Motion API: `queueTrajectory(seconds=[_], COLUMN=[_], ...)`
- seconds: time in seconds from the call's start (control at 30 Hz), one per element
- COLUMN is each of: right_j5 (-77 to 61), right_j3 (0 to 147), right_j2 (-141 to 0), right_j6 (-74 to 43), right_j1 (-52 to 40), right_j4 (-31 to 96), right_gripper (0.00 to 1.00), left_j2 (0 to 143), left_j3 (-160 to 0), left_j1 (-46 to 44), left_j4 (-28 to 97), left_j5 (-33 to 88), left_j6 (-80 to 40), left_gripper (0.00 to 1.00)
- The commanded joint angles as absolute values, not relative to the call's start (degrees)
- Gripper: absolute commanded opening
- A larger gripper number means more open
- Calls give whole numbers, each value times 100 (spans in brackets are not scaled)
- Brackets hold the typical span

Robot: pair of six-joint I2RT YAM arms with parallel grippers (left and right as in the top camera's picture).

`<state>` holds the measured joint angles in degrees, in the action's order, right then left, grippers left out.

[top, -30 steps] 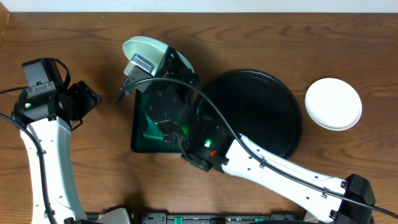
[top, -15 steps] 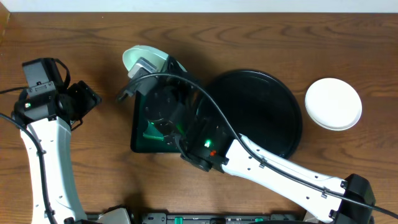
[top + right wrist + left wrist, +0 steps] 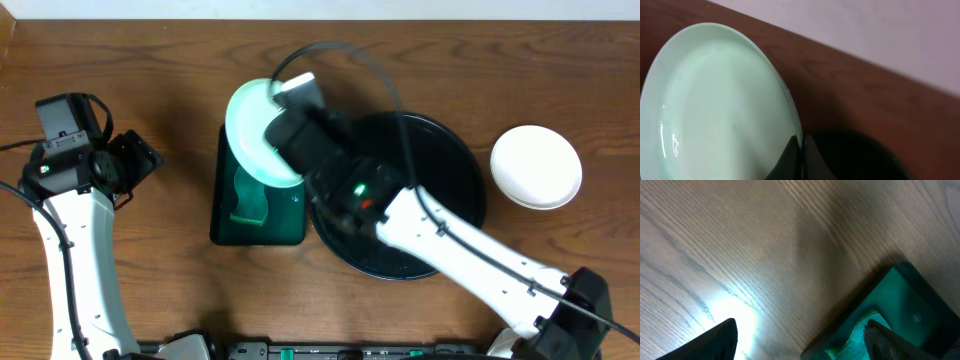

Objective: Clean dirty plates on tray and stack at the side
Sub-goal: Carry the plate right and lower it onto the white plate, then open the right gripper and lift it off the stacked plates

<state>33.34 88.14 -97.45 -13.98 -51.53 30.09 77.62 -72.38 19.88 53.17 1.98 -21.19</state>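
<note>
My right gripper holds the smear-free mint plate, and the white plate is to its right in the overhead view. I will carry the mint plate that way, lower it onto the white plate and let go.
A pale-mint plate [image 3: 250, 130] hangs tilted over the far end of the dark green rectangular tray [image 3: 228, 232]. My right gripper [image 3: 802, 146] is shut on its rim, one finger on each side of the edge. In the right wrist view the plate [image 3: 720, 100] looks smooth and wet, with no clear smear. The large round black tray [image 3: 450, 180] lies just right of it, with the right arm crossing over it. A single white plate sits on the table at the far right. My left gripper [image 3: 802, 345] is open, held well above bare wood at the left.
A green cloth or sponge [image 3: 248, 205] lies inside the green tray [image 3: 900, 300], also seen as the cloth [image 3: 860, 330] in the left wrist view. The left arm [image 3: 75, 200] stands at the table's left side. Bare wood separates it from the green tray.
The right arm has swung the plate rightward from the green tray's far-left corner toward the black tray, and its face now shows more fully. The left arm has not moved.
</note>
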Motion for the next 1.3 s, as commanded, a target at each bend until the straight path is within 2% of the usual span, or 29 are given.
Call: queueTrajectory(seconds=[0.0, 0.2, 0.47, 0.5, 0.8, 1.0, 1.27], right_j5=[2228, 899, -290, -355, 119, 134, 550], right_j3=[8886, 8886, 8886, 8886, 8871, 8527, 7275], right_j2=[-9664, -9474, -9286, -9290, -9290, -9290, -9290], right_j6=[-2307, -2786, -2825, -2825, -2827, -3052, -3273], right_j1=[-4582, -3382, -1140, -613, 1678, 2445, 2519], right_j4=[3083, 3435, 4532, 4834, 6073, 6093, 5133], right_gripper=[1, 1, 1, 1, 1, 2, 2], left_j2=[7728, 7728, 7728, 7728, 7728, 7728, 7728], left_j3=[-7321, -7321, -7321, -7321, -7321, -7321, -7321], left_j1=[2014, 2014, 2014, 2014, 2014, 2014, 2014], left_j4=[5334, 5334, 5334, 5334, 5334, 5334, 5334], left_j5=[143, 143, 143, 143, 143, 143, 143], left_j6=[-2152, -2152, -2152, -2152, -2152, -2152, -2152], left_gripper=[81, 81, 81, 81, 81, 81, 81])
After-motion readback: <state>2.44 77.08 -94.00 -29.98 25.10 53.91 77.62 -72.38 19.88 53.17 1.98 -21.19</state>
